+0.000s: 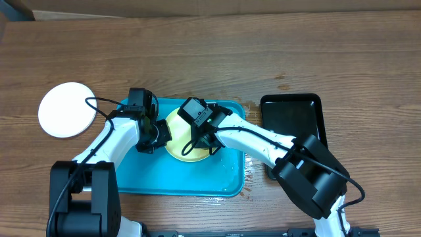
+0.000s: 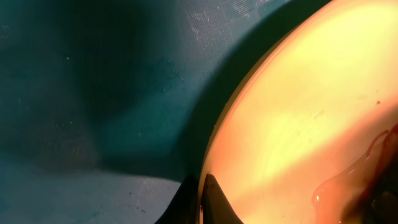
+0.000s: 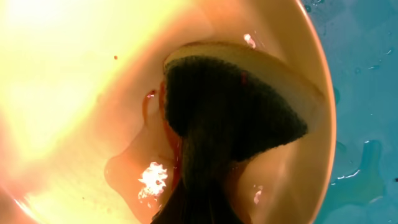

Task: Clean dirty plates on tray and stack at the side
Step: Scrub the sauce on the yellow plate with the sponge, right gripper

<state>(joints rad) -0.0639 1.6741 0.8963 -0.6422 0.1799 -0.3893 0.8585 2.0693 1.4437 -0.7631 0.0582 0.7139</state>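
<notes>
The bottom of the black tray [image 1: 290,119] lies open. The right gripper sweeps the sponge over the plate next, then lifts it across and down into that tray.
A pale yellow plate [image 1: 176,149] lies in the cyan-blue tray [image 1: 171,179]. My left gripper [image 1: 158,134] is shut on the plate's left rim. In the left wrist view its fingertips [image 2: 214,202] pinch the rim of the plate [image 2: 298,112], one on each side. My right gripper [image 1: 201,135] is over the plate, shut on a dark green and yellow sponge [image 3: 236,106] that presses on the wet plate [image 3: 74,93]. A reddish puddle [image 3: 134,174] lies beside the sponge. A white plate [image 1: 65,109] sits on the table left of the tray.
A smaller black glossy tray [image 1: 290,118] stands right of the blue tray. Water glistens on the blue tray floor [image 3: 367,162] and at its right edge [image 1: 246,164]. Bare wooden table [image 1: 210,52] stretches behind the trays.
</notes>
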